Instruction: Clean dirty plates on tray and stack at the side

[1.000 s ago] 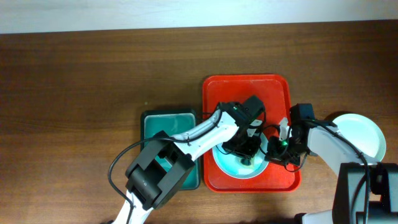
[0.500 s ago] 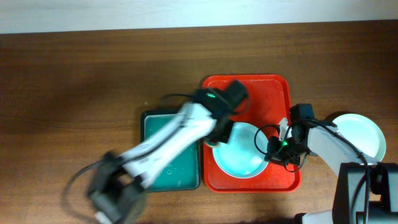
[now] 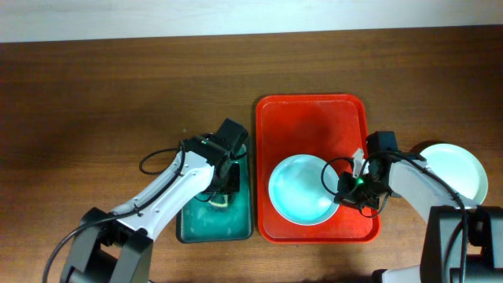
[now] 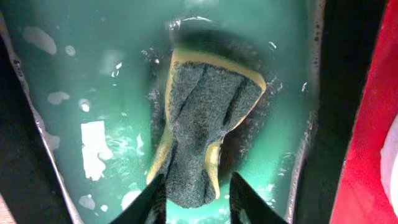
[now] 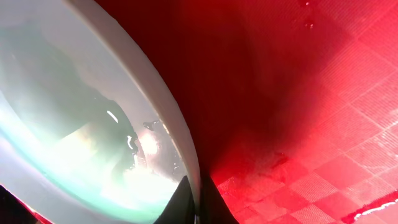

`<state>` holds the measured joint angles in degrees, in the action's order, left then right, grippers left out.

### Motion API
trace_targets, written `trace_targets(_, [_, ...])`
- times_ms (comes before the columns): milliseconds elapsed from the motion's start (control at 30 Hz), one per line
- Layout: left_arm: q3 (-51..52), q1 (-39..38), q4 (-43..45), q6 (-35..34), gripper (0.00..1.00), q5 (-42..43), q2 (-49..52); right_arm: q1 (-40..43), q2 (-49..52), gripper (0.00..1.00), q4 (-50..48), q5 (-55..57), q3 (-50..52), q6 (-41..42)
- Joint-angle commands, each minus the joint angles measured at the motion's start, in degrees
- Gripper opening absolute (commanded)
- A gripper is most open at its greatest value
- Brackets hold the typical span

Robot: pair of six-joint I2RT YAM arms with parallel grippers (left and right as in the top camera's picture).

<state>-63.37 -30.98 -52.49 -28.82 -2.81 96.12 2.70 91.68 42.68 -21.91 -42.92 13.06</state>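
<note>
This plate's centre looks clean, so my right gripper should next lift it over the basin, then take it across and down onto the plate beside the tray and let go.
A pale mint plate lies in the front half of the red tray; its centre looks clean and wet. My right gripper is shut on that plate's right rim; in the right wrist view the fingers pinch the rim over the tray floor. Another plate sits on the table right of the tray. No third plate shows. My left gripper is over the teal basin, opening around the sponge, fingertips either side of its near end.
The dark-rimmed teal basin stands just left of the tray and holds soapy water. The tray's red edge shows at the right of the left wrist view. Brown table surface lies to the left and at the back.
My left arm has swung left off the plate and tray, carrying the sponge down into the basin. The plate's centre is now uncovered. The right gripper has stayed on the rim.
</note>
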Motion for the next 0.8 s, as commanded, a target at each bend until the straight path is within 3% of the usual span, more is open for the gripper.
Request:
trace_targets(0, [-3.4, 0.4, -3.0, -0.3, 0.49, 0.5, -2.1, 0.0, 1.2, 0.04, 4.5, 6.9, -1.7, -0.8])
trace_targets(67, [-8.7, 0.6, -8.0, 0.5, 0.63, 0.4, -6.8, -0.3, -2.5, 0.04, 14.7, 7.5, -9.3, -0.9])
trace_targets(100, [-10.7, 1.3, -9.6, 1.6, 0.89, 0.2, -9.3, -1.0, -4.5, 0.04, 19.2, 7.7, -13.0, -1.7])
trace_targets(133, [-12.7, 3.3, -11.7, 2.8, 0.99, -0.1, -14.0, -3.7, -6.9, 0.04, 24.3, 7.8, -18.4, -2.2])
trace_targets(267, [-12.9, 10.6, -15.4, 2.8, 0.99, 0.0, -26.0, -18.0, -8.1, 0.04, 28.3, 7.6, -26.9, 0.8])
trace_targets(400, [-12.9, 12.9, -19.4, 2.8, 0.99, -0.2, -32.9, -37.6, -7.3, 0.04, 12.2, 10.7, -26.8, 11.1])
trace_targets(533, [-12.8, 13.0, -22.2, 2.8, 0.99, -0.2, -32.8, -47.5, -5.2, 0.04, -0.6, 30.3, -27.2, 12.9])
trace_targets(767, [-12.8, 12.9, -22.0, 2.7, 0.99, -0.1, -32.8, -59.9, -5.8, 0.04, 1.9, 63.2, -33.3, 8.2])
